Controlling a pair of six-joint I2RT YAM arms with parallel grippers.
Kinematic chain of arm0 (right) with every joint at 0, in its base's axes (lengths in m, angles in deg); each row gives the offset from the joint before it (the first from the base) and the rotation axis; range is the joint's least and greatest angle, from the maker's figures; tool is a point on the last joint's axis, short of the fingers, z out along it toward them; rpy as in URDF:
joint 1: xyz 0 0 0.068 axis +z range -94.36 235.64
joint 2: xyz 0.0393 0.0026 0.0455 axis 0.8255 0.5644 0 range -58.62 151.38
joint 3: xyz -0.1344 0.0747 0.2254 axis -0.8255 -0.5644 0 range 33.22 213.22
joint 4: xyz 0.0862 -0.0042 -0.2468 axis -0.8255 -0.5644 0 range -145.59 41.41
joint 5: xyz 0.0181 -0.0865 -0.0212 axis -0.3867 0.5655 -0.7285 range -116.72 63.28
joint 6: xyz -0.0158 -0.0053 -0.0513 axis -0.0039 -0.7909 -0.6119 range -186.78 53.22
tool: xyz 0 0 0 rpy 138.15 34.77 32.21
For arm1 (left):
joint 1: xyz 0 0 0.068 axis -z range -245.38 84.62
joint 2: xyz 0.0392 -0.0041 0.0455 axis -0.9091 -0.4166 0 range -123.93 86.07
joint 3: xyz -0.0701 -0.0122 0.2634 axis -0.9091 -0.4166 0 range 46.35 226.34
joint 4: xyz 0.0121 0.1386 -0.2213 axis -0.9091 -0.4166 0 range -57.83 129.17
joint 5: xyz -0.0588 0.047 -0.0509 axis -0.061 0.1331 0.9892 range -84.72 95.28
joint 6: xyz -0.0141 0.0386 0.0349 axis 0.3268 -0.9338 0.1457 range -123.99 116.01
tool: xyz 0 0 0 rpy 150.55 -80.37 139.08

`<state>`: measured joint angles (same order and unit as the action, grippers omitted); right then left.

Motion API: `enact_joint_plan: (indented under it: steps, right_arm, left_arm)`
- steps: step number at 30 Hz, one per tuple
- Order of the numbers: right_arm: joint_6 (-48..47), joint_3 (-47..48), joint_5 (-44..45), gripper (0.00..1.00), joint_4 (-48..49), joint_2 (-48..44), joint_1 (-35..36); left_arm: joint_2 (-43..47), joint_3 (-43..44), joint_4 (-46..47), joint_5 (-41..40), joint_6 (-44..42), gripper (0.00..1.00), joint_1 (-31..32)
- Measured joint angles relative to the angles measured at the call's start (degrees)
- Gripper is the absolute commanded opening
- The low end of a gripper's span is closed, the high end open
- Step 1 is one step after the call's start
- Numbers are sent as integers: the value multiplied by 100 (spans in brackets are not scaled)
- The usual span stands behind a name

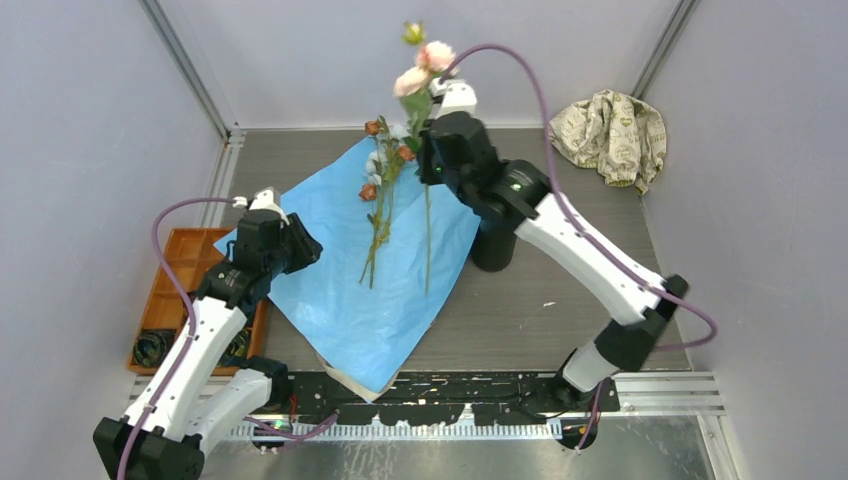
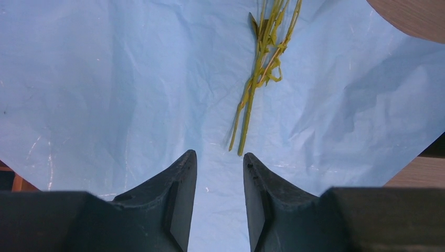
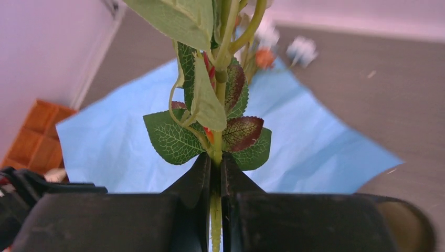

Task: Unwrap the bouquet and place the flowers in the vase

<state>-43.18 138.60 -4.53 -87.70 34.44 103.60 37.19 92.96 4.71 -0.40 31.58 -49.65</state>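
My right gripper swings over the black vase (image 1: 493,250) next, lowers the flower's stem in and releases. The vase stands below the gripper, to its right in the top view.
The bouquet's blue paper (image 1: 340,270) lies unwrapped and flat on the table. Several flowers (image 1: 380,190) rest on it, their green stems (image 2: 262,68) pointing toward my left gripper (image 2: 218,155), which hovers open and empty just short of the stem ends, at the paper's left edge (image 1: 300,245). My right gripper (image 3: 215,157) is shut on one flower's stem (image 3: 215,210) just below its leaves. It holds that flower upright above the paper's far side, pink heads (image 1: 425,65) high, stem hanging down. The black vase (image 1: 493,250) stands right of the paper, partly hidden under the right arm.
An orange tray (image 1: 185,260) holding dark cables sits at the left by the left arm. A beige patterned cloth (image 1: 612,135) lies crumpled in the far right corner. Grey walls close in the table on three sides.
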Motion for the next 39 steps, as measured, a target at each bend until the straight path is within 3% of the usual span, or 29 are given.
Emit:
enact_joint_plan:
  steps: [6,12,16,25,32,39]
  right_arm:
    - [-1108,-525,1255,1,1106,-1598,24]
    - [-2551,-1506,2288,1,3012,-2551,2]
    - [-3432,-1856,2629,1,3982,-2514,2]
    - [-4920,-2476,2905,1,5206,-2059,-52]
    - [-5217,-2568,2920,1,5622,-2013,-179]
    - [-4918,-2900,2907,1,5731,-2044,-404]
  left_arm:
    - [-201,-11,210,273,13,40,0]
    - [-286,-98,396,542,48,40,33]
    - [-284,-103,431,616,48,40,46]
    - [-164,-151,433,625,48,40,66]
    - [-162,-197,439,625,50,40,66]
    - [-162,-229,470,625,50,40,66]
